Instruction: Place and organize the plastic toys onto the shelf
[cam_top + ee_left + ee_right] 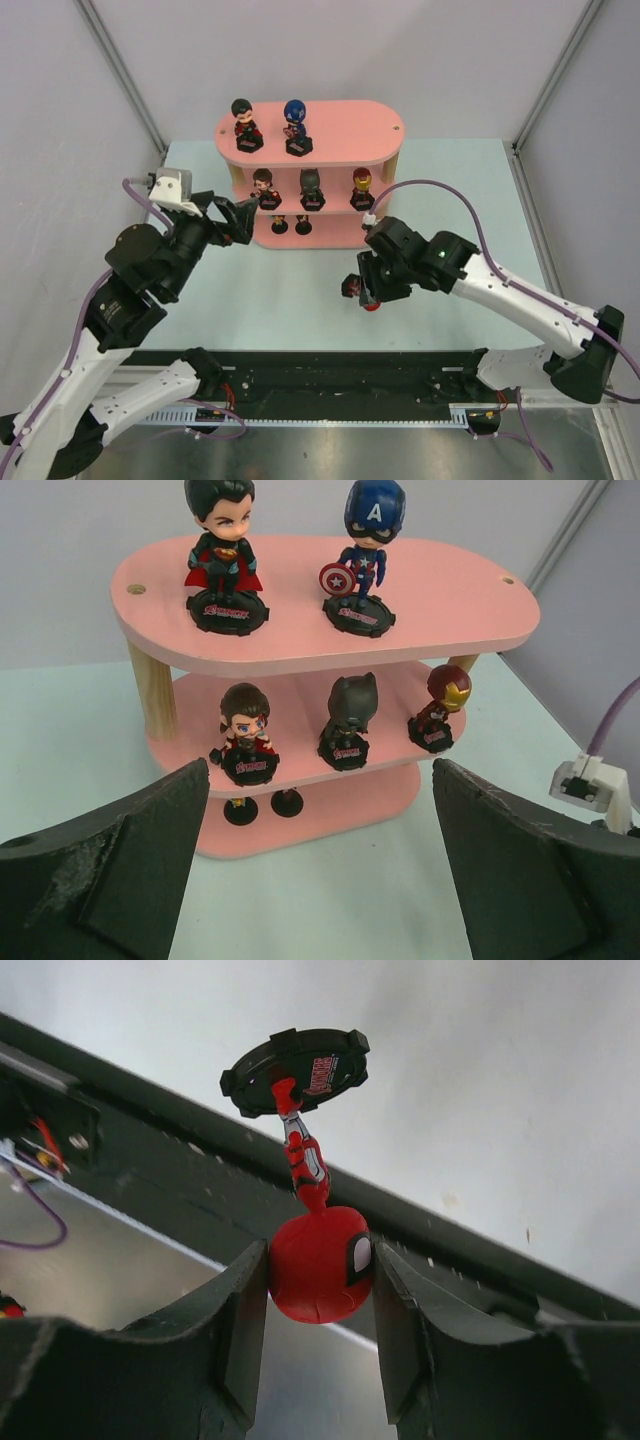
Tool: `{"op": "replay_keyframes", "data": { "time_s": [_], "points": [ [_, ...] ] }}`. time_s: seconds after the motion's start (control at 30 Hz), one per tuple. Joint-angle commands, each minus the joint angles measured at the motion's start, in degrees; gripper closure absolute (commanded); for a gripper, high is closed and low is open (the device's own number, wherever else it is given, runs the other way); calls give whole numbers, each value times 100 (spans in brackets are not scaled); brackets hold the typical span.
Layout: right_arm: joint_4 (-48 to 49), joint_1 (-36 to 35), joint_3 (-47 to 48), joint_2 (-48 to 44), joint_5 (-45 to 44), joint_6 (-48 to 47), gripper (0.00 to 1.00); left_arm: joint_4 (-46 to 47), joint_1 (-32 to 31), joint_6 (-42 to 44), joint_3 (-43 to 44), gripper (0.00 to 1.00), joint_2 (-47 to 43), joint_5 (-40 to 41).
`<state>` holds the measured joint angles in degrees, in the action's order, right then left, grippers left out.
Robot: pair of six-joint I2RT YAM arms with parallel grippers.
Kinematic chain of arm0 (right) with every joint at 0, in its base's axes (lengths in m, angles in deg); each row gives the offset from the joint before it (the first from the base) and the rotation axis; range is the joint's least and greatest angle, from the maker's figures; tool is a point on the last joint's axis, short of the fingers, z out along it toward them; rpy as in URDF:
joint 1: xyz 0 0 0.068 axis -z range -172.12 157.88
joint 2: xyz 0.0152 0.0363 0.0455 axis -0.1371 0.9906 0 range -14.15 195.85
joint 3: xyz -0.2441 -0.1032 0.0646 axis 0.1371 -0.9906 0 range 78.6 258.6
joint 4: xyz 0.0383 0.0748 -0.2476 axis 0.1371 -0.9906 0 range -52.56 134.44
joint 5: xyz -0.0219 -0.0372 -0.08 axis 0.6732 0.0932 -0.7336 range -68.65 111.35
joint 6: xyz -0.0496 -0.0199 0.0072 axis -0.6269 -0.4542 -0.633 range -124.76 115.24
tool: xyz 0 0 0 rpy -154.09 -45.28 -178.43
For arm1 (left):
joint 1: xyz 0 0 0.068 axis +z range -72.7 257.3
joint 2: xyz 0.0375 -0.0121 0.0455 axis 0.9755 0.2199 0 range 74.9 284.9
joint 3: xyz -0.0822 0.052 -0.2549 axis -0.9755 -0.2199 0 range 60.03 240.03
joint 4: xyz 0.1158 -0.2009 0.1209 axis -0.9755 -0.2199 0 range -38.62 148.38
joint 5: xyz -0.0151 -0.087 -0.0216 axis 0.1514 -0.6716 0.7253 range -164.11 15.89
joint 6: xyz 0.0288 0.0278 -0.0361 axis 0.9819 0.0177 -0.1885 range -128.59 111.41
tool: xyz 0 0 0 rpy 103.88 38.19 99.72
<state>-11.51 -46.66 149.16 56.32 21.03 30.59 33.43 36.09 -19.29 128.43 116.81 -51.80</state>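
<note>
I will next move my right gripper back and down to let go of the red toy on clear tabletop (428,1165) beside the black bar (377,333), because that spot is below and back from the gripper.
The pink shelf (345,128) stands at the back of the table. Its top board carries a dark-haired toy (243,124) and a blue-headed toy (296,124). On the middle board stand a brown-haired toy (247,735), a black one (350,720) and a red-gold one (442,707). Two small black bases (262,806) sit on the lowest board. My left gripper (320,780) is open and empty, facing the shelf's left front. My right gripper (320,1260) is shut on the red head of a red toy (371,303), held above the table with its black base (295,1065) pointing away.
A black rail (350,375) runs along the near table edge between the arm bases. A purple cable (450,195) arcs over the right arm. A white connector (588,780) shows to the right of the shelf. Grey enclosure walls stand on both sides.
</note>
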Motion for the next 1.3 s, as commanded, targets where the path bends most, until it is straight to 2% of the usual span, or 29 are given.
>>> {"op": "replay_keyframes", "data": {
  "time_s": [0.0, 0.27, 0.77, 1.27],
  "points": [
    [-1961, 14, 581, 500, 611, -230, 98, 78, 17, -143, -116, 3, -69, -235],
    [-3080, 40, 818, 1310, 304, -836, 100, 78, 25, -187, -362, 3, -253, -191],
    [-2966, 119, 818, 2453, 568, -1566, 97, 201, 25, -222, -679, 2, -447, -209],
    [-2949, 111, 818, 3085, 357, -1584, 95, 315, 17, -178, -828, 0, -421, -183]
  ]
}}
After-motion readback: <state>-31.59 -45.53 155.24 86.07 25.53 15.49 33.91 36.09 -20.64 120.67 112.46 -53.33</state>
